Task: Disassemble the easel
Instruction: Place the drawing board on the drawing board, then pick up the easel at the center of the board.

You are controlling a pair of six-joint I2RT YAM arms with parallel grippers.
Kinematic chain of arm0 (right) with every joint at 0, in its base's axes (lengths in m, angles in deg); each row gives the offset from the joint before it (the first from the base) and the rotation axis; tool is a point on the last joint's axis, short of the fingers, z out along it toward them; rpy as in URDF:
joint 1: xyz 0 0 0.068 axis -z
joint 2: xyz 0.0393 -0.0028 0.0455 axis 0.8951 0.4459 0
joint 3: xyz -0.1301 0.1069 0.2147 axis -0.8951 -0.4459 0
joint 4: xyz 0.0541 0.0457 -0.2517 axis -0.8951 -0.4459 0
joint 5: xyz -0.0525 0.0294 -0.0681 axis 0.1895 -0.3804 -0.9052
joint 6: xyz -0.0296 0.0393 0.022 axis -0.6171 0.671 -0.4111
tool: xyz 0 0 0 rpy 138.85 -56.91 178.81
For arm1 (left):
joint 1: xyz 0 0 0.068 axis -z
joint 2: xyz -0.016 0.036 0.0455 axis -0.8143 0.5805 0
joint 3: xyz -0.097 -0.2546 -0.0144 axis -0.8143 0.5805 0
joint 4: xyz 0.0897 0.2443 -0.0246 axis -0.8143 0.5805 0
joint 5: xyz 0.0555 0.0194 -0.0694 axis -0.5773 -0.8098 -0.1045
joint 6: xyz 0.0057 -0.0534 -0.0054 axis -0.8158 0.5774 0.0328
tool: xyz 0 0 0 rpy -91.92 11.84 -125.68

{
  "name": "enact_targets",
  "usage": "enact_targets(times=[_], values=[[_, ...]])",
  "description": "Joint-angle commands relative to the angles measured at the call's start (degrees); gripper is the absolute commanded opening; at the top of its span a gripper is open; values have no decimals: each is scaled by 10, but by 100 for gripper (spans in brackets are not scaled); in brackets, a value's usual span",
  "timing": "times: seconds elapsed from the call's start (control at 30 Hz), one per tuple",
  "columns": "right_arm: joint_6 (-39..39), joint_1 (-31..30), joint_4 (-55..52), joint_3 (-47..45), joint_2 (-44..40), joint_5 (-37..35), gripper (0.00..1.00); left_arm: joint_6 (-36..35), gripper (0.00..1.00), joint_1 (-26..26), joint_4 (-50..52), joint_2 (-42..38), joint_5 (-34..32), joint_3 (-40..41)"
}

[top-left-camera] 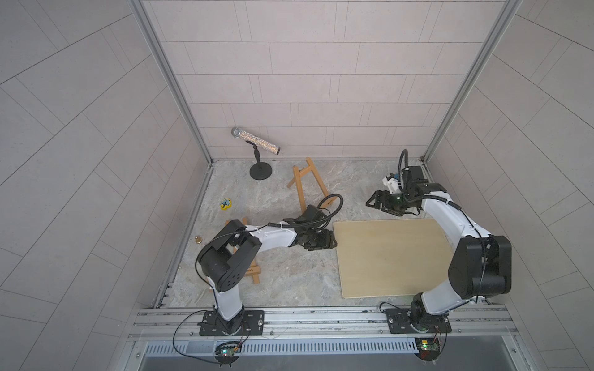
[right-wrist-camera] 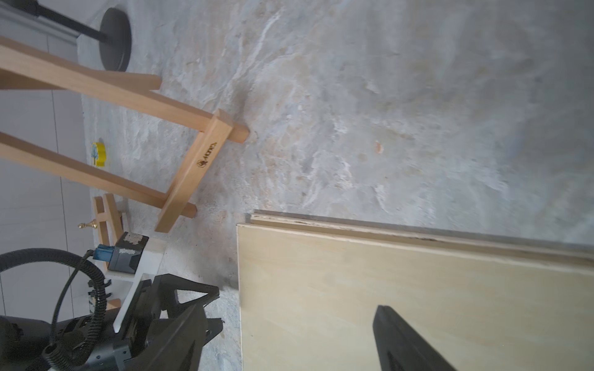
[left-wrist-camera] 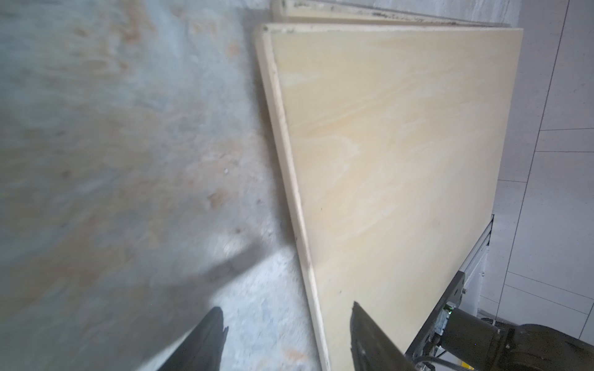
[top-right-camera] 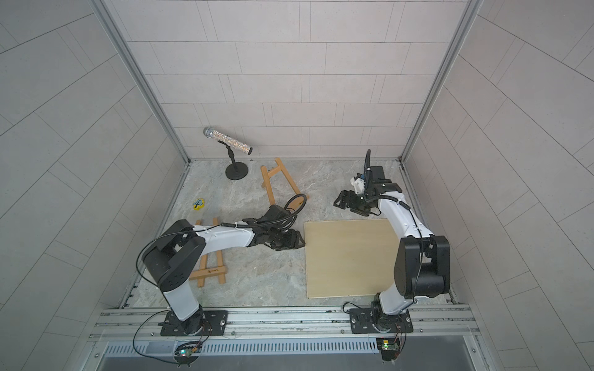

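Observation:
My right gripper swings across to the A-frame next and closes on the lower part of its nearer leg (top-left-camera: 321, 181) (right-wrist-camera: 172, 109), since that bare wood stands clear of the table.
The two easels are whole. One wooden easel (top-left-camera: 303, 183) (top-right-camera: 273, 180) (right-wrist-camera: 128, 106) stands tilted near the back wall. The second wooden easel (top-left-camera: 254, 273) (top-right-camera: 209, 273) lies flat on the table, half hidden under my left arm. A pale plywood board (top-left-camera: 392, 257) (top-right-camera: 350, 257) (left-wrist-camera: 401, 160) (right-wrist-camera: 418, 289) lies flat at the right. My left gripper (top-left-camera: 331, 241) (top-right-camera: 299, 239) (left-wrist-camera: 286, 308) is open at the board's left edge, one finger over the table and one over the board, holding nothing. My right gripper (top-left-camera: 369, 202) (top-right-camera: 337, 200) (right-wrist-camera: 289, 321) hangs open beyond the board's far edge, empty.
A glittery microphone (top-left-camera: 257, 141) sits on a black stand (top-left-camera: 260, 170) at the back left. A small yellow piece (top-left-camera: 226, 204) and a brass knob (top-left-camera: 198, 239) lie near the left wall. Walls enclose three sides. A metal rail (top-left-camera: 321, 316) runs along the front.

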Motion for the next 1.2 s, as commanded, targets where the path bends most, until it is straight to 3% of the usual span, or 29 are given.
enact_targets(times=[0.0, 0.23, 0.47, 0.77, 1.1, 1.17], values=[[-24, -41, 101, -7, 22, 8, 86, -37, 68, -7, 66, -65, -43, 18], [-70, -120, 228, 43, 107, 61, 87, -60, 71, -55, 113, -178, -68, 68], [-73, -166, 327, 112, 205, 50, 87, -104, 72, -140, 157, -247, -50, 91], [-121, -185, 327, 223, 295, 21, 84, -122, 73, -174, 172, -276, -46, 101], [-178, -192, 319, 241, 316, 31, 72, -125, 73, -191, 168, -277, -45, 107], [-188, -195, 316, 236, 313, 27, 63, -125, 73, -195, 168, -277, -46, 107]])
